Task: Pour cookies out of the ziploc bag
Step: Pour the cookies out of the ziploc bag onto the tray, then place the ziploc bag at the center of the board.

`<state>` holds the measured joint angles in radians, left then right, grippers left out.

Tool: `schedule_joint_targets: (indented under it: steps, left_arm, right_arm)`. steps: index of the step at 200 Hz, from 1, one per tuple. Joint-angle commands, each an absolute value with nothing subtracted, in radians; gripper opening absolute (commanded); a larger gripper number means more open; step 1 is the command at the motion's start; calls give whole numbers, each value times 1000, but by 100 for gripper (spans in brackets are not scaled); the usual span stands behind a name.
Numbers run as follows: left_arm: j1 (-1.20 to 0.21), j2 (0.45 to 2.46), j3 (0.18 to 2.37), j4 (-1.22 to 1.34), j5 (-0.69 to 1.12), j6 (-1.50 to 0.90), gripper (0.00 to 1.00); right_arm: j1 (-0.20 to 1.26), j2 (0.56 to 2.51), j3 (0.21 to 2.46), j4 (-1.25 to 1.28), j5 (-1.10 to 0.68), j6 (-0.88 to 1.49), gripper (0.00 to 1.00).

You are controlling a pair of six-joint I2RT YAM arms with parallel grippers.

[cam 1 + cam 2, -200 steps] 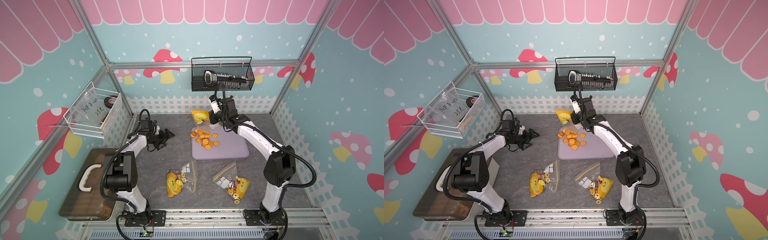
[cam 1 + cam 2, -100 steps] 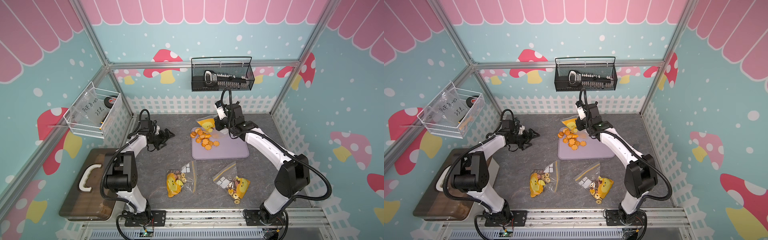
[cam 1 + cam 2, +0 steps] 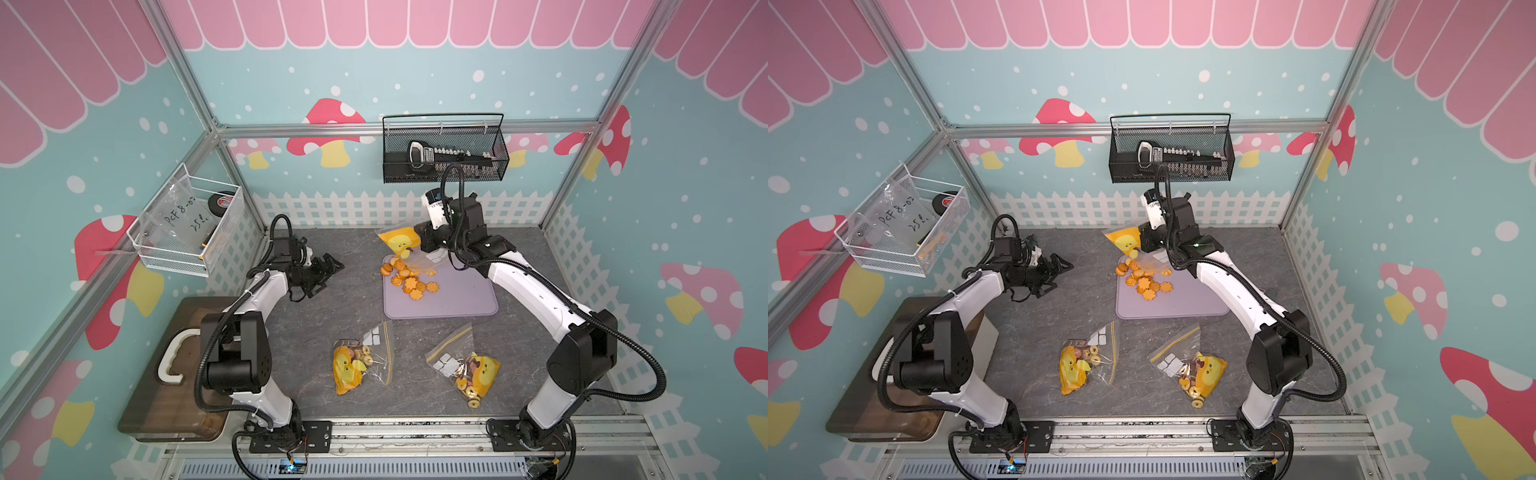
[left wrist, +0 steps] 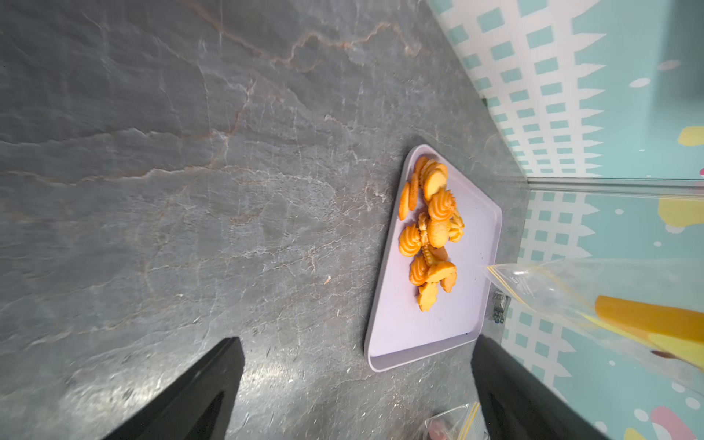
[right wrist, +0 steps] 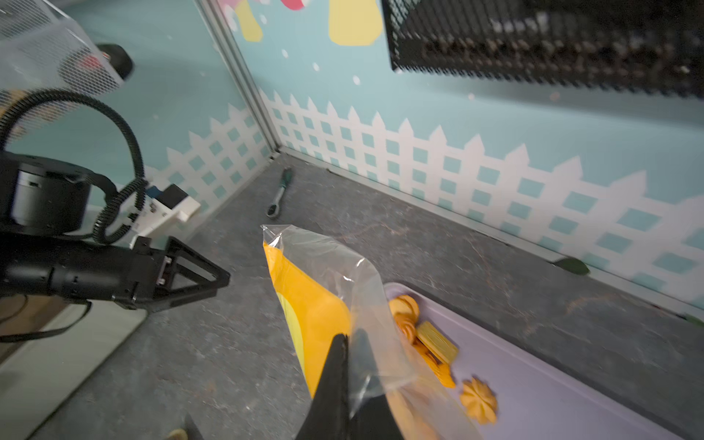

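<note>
The cookies are on the tray [image 3: 457, 305], so my right gripper will next swing toward the ratchet wrench and go down to release the bag on the bare table between the tray and the wrench.
My right gripper [image 3: 420, 242] [image 5: 347, 344] is shut on the ziploc bag [image 3: 398, 241] [image 3: 1122, 241] [image 5: 316, 304], a clear bag with a yellow printed end. It hangs tilted over the far left corner of the lilac tray [image 3: 457, 305] [image 3: 1183, 306] [image 4: 419, 331], its clear mouth end [image 4: 533, 285] lowest. A pile of orange-golden cookies [image 3: 409, 279] [image 3: 1142, 281] [image 4: 430, 228] [image 5: 478, 400] lies on the tray below it. My left gripper [image 3: 334, 266] [image 3: 1065, 264] [image 4: 354, 343] stands open over the bare table left of the tray, holding nothing.
Two more bags with cookies [image 3: 361, 361] [image 3: 463, 365] lie near the front. A ratchet wrench [image 5: 280, 194] lies by the back left corner. A black wire basket [image 3: 444, 153] hangs on the back wall and a white one [image 3: 187, 224] on the left. A white box with a brown lid [image 3: 166, 365] sits front left.
My right gripper has swung slightly to the right and then back left with the bag, keeping it over the tray's corner. The left arm has moved slightly to the left.
</note>
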<state>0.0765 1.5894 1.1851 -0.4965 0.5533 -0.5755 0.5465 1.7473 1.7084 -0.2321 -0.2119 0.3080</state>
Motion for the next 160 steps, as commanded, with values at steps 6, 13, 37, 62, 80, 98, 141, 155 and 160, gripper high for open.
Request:
schedule_joint_targets:
  steps: [6, 13, 37, 62, 80, 98, 141, 155, 160]
  left_arm:
    - [87, 1479, 1259, -586, 427, -507, 98]
    - [90, 1455, 1264, -601, 396, -497, 98]
    - [97, 1358, 1242, -612, 288, -479, 97]
    - [101, 1275, 1179, -558, 258, -482, 97]
    - [102, 1253, 1152, -548, 241, -476, 98]
    - [105, 1255, 1136, -545, 241, -470, 98]
    - [106, 1285, 1104, -513, 265, -474, 98]
    - [109, 1288, 1099, -505, 272, -472, 98]
    - [112, 1288, 1099, -503, 275, -471, 98]
  right_arm:
    - [618, 1880, 1821, -198, -256, 429, 0]
    - [633, 1927, 1851, -187, -265, 459, 0]
    - [685, 2046, 1919, -122, -270, 590, 0]
    - [727, 2162, 1980, -3, -332, 733, 0]
    - [748, 2254, 2070, 16, -364, 798, 0]
    - [750, 2337, 2168, 22, -386, 849, 0]
    - [734, 2538, 2405, -40, -366, 979, 2]
    - [730, 2608, 2477, -53, -361, 1014, 5]
    - [729, 2627, 2497, -67, -349, 1020, 6]
